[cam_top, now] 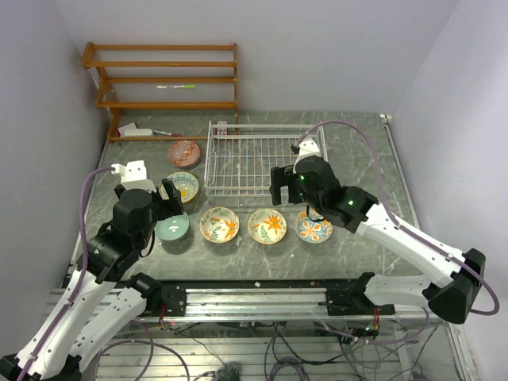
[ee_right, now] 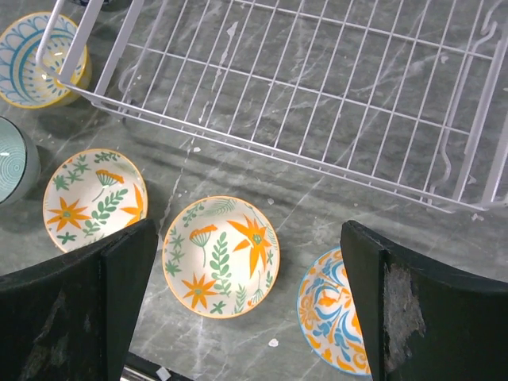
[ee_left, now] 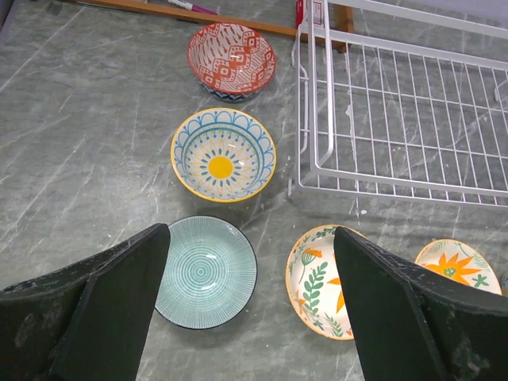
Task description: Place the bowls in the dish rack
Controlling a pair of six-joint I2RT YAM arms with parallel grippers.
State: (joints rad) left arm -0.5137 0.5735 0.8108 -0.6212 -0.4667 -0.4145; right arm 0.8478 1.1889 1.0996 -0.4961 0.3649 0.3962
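I need to move my right gripper down and back toward the blue-orange bowl, onto its rim by the floral bowl (cam_top: 297,227) (ee_right: 301,305), because the gap there has room for a finger.
Six bowls stand on the grey table. The reddish bowl (cam_top: 183,152) and yellow-blue bowl (cam_top: 182,186) lie left of the empty white wire dish rack (cam_top: 264,157). In front are the teal bowl (cam_top: 172,228), two orange floral bowls (cam_top: 219,225) (cam_top: 267,225) and the blue-orange bowl (cam_top: 314,228). My left gripper (ee_left: 248,262) is open and empty, above the gap between the teal bowl (ee_left: 206,271) and a floral bowl (ee_left: 319,282). My right gripper (ee_right: 248,262) is open and empty, above a floral bowl (ee_right: 221,255), with the blue-orange bowl (ee_right: 332,311) partly behind its right finger.
A brown wooden slatted shelf (cam_top: 167,79) stands at the back left against the wall, with a pen on it. Small items lie on its lowest board (cam_top: 147,132). Walls close in left, right and behind.
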